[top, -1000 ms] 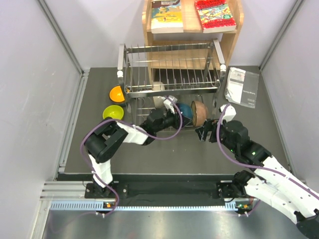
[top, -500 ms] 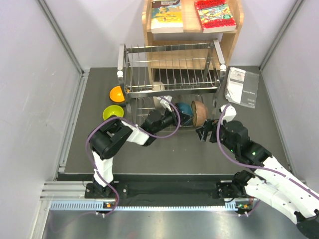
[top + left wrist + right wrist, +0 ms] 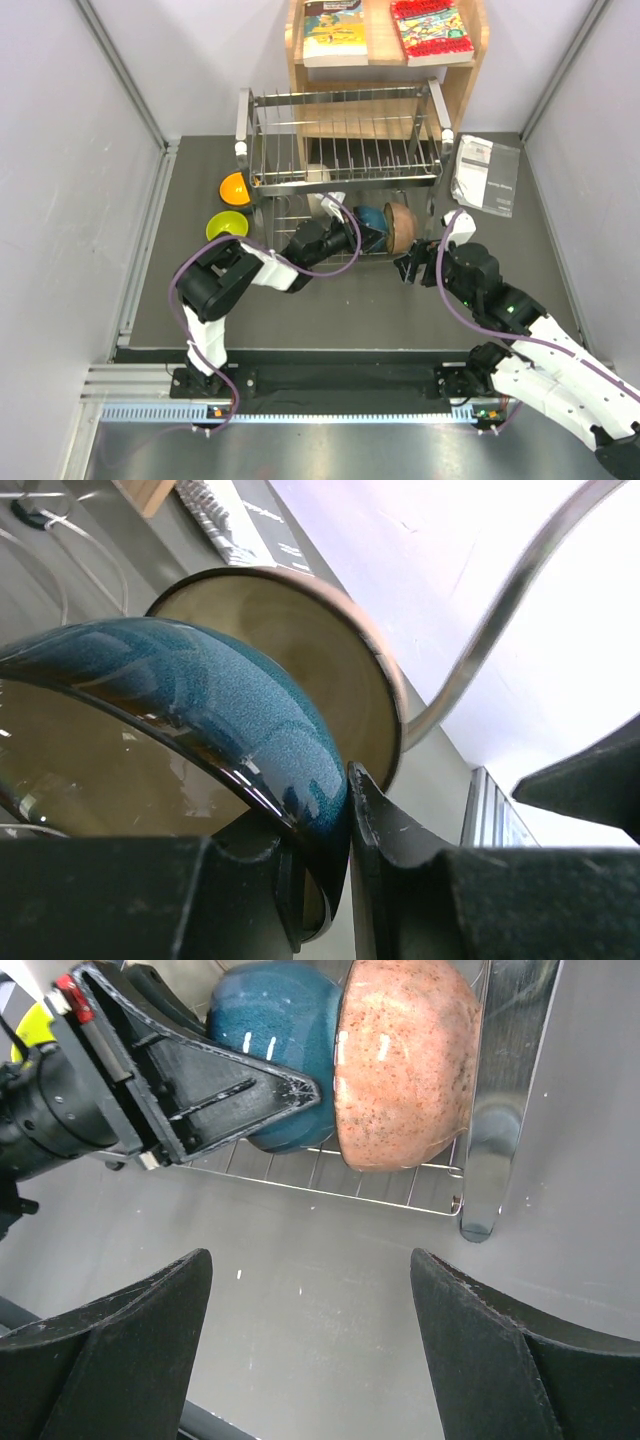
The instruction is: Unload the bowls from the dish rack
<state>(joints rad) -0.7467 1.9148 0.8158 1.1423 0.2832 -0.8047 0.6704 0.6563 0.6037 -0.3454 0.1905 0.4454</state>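
Observation:
The bare tabletop before the rack lies back from the left gripper, to its right in the top view, so the robot will pull the teal-blue bowl there and release it.
The silver wire dish rack [image 3: 345, 150] stands at the back middle. On its lower tier a teal-blue bowl [image 3: 372, 219] stands on edge beside a pinkish-tan bowl [image 3: 400, 226], with a cream-white bowl [image 3: 322, 205] to their left. My left gripper [image 3: 352, 238] is shut on the teal-blue bowl's rim [image 3: 300, 820], one finger inside and one outside. The pinkish-tan bowl [image 3: 290, 650] stands just to the right of it. My right gripper [image 3: 412, 268] is open and empty, low in front of the rack, facing both bowls [image 3: 405, 1060]. An orange bowl [image 3: 235, 188] and a lime-yellow bowl [image 3: 227, 226] sit left of the rack.
A wooden shelf [image 3: 385, 60] with books stands behind the rack. A printed booklet [image 3: 487, 175] lies at the back right. White walls close in both sides. The rack's near right leg [image 3: 485, 1150] stands close ahead of my right gripper.
My left arm has shifted slightly, its elbow drawn in; the gripper stays at the teal-blue bowl. The right arm has not moved.

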